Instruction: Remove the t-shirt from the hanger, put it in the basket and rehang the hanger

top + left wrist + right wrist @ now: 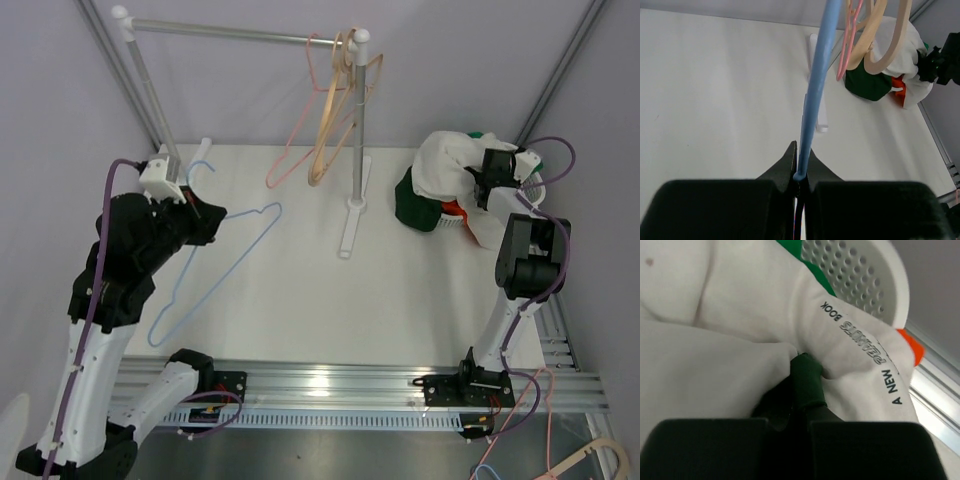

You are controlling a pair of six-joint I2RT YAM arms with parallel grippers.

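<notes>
Next, my left gripper carries the blue hanger (pixel 276 207), bare of the t-shirt, outward to the bar (pixel 295 39) beside the pink hanger, hooks it there and lets go.
The blue wire hanger (pixel 276 207) is bare and hangs tilted over the left of the table. My left gripper (pixel 207 222) is shut on its wire near the hook, and the wire shows pinched between the jaws in the left wrist view (pixel 817 75). The white t-shirt (pixel 445 165) with green trim is bunched over a white perforated basket (pixel 865 270) at the far right. My right gripper (pixel 478 180) is shut on a green edge of the t-shirt (pixel 807 377), with white cloth all around it.
A metal clothes rack stands at the back, its base (pixel 352 215) on the table centre. A pink hanger (pixel 300 130) and wooden hangers (pixel 335 130) hang from its right end. Dark green cloth (pixel 415 210) and something orange (pixel 452 210) lie under the t-shirt.
</notes>
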